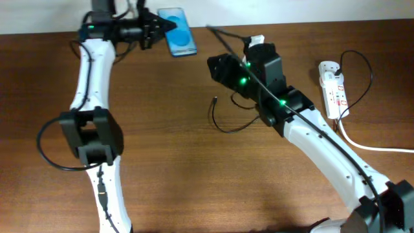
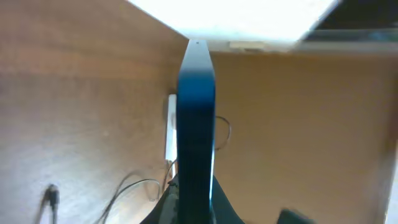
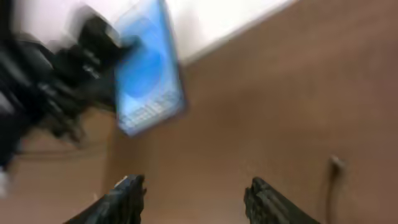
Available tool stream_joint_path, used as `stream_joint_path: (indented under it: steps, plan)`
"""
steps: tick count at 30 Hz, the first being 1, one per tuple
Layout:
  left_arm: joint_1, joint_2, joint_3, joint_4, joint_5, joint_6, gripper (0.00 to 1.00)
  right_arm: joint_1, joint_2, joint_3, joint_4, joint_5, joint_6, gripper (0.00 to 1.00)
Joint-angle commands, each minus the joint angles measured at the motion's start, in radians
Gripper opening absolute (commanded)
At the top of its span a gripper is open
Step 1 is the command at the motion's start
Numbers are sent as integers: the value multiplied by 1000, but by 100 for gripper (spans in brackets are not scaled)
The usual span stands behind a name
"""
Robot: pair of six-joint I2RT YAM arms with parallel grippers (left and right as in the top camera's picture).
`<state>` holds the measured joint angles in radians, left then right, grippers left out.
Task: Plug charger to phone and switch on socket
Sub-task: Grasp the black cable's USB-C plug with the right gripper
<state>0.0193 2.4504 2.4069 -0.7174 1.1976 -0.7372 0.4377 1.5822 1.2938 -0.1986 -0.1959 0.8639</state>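
Observation:
The charger plug lies on the tabletop well below my open fingers, so I will lower my right gripper and move it over the plug's black body.
The phone, blue screen up, is at the table's far edge, held at the middle of one long side by my left gripper, which is shut on it. In the left wrist view the phone shows edge-on between the fingers. My right gripper is open and empty over the table's middle. In the right wrist view its fingers frame bare wood, with the phone ahead. The charger cable's plug tip lies on the table well below the right gripper; it also shows in the right wrist view. The socket lies far right.
The socket's thick white cord runs off to the right edge. A thin black cable loops above the socket. The left arm's body stands at the left. A pale wall edge borders the table's back.

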Motion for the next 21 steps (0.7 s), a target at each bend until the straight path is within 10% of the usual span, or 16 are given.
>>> stream_joint_path:
  steps: [1, 21]
  plan:
    - [59, -5, 9, -2, 301, 324, 0, -20, -8, 3, -158, -96, -296, 55]
    - [72, -5, 9, -251, 66, 391, 0, -79, 468, 23, -89, -214, -243, 41]
